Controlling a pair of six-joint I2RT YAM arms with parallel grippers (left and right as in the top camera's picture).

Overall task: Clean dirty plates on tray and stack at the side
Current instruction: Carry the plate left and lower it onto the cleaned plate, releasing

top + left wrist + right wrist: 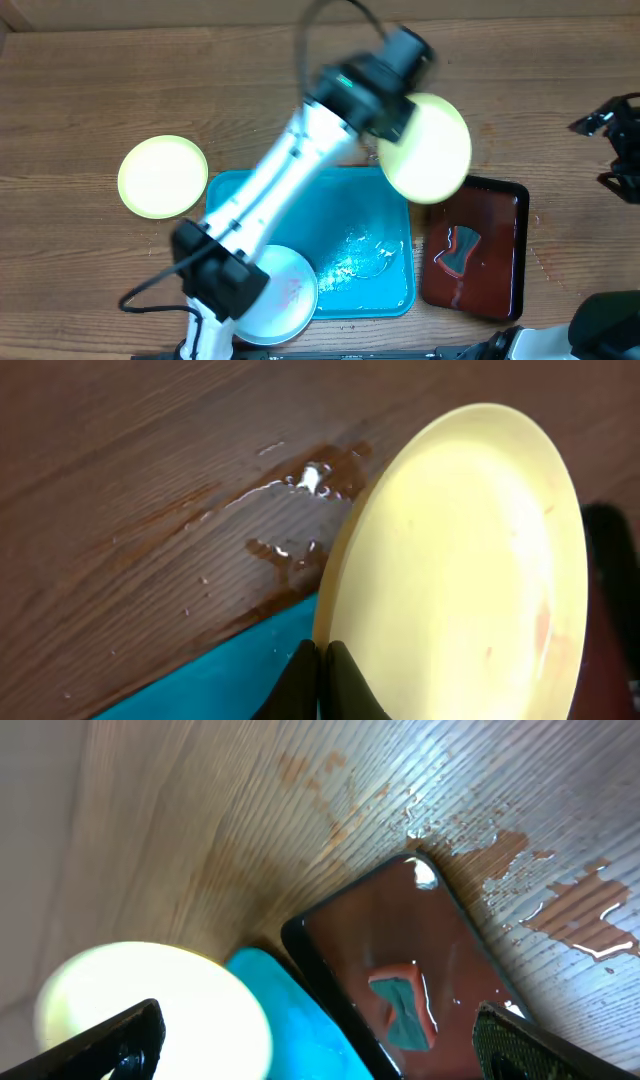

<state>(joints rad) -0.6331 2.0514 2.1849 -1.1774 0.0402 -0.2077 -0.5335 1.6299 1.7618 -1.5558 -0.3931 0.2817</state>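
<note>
The second yellow-green plate (pixel 163 177) lies on the table, far to the left of my left gripper in the overhead view. My left gripper will next swing to the left in the overhead view, lower the matching plate onto that plate and let go.
My left gripper (pixel 392 118) is shut on the rim of a yellow-green plate (pixel 432 150) and holds it tilted above the far right corner of the turquoise tray (pixel 375 215). In the left wrist view the fingers (pixel 322 665) pinch the plate's edge (pixel 470 560), which has faint reddish smears. A second yellow-green plate (pixel 162 177) lies on the table left of the tray. A pale blue-white plate (pixel 290 290) lies in the tray's near left corner, partly hidden by the arm. My right gripper (pixel 612 140) is open and empty at the far right (pixel 320 1050).
A dark red-brown tray (pixel 495 215) stands right of the turquoise tray, wet, with a sponge (pixel 455 250) in it; it also shows in the right wrist view (pixel 400 940). Water lies in the turquoise tray (pixel 360 255) and on the table behind it (pixel 300 510).
</note>
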